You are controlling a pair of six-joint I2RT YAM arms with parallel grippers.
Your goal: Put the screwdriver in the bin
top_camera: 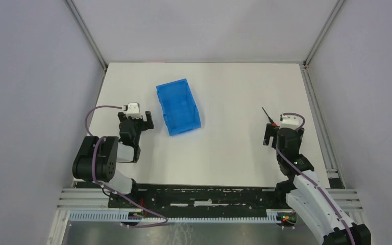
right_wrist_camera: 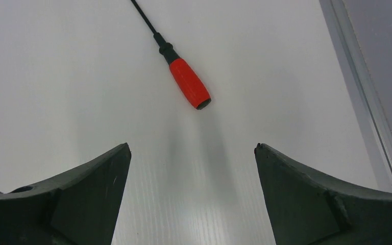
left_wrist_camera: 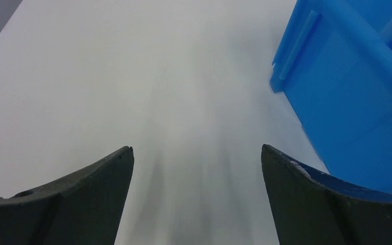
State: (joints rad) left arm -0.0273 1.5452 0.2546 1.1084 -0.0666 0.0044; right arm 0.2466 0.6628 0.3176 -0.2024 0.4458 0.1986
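Observation:
The fingers of my right gripper turn next to match the screwdriver slanted below and outward of the gripper. They then go down and outward onto the handle's end by the shaft (top_camera: 272, 121) (right_wrist_camera: 175, 60).
The screwdriver (top_camera: 267, 117), thin black shaft and short red handle, lies flat on the white table at the right, its handle toward my right arm. In the right wrist view the screwdriver (right_wrist_camera: 189, 84) lies just ahead of my right gripper (right_wrist_camera: 192, 148), which is open and empty, its jaws wide apart. The blue bin (top_camera: 178, 106) stands left of centre, its inside empty. My left gripper (top_camera: 137, 118) sits just left of the bin, open and empty; the left wrist view shows this gripper (left_wrist_camera: 197, 149) with the bin's wall (left_wrist_camera: 347, 97) close on the right.
Grey walls with metal frame posts (top_camera: 86, 33) enclose the table on three sides. A metal rail (right_wrist_camera: 360, 92) runs along the table's right edge, close to the screwdriver. The arm bases and a cable track (top_camera: 184, 204) line the near edge.

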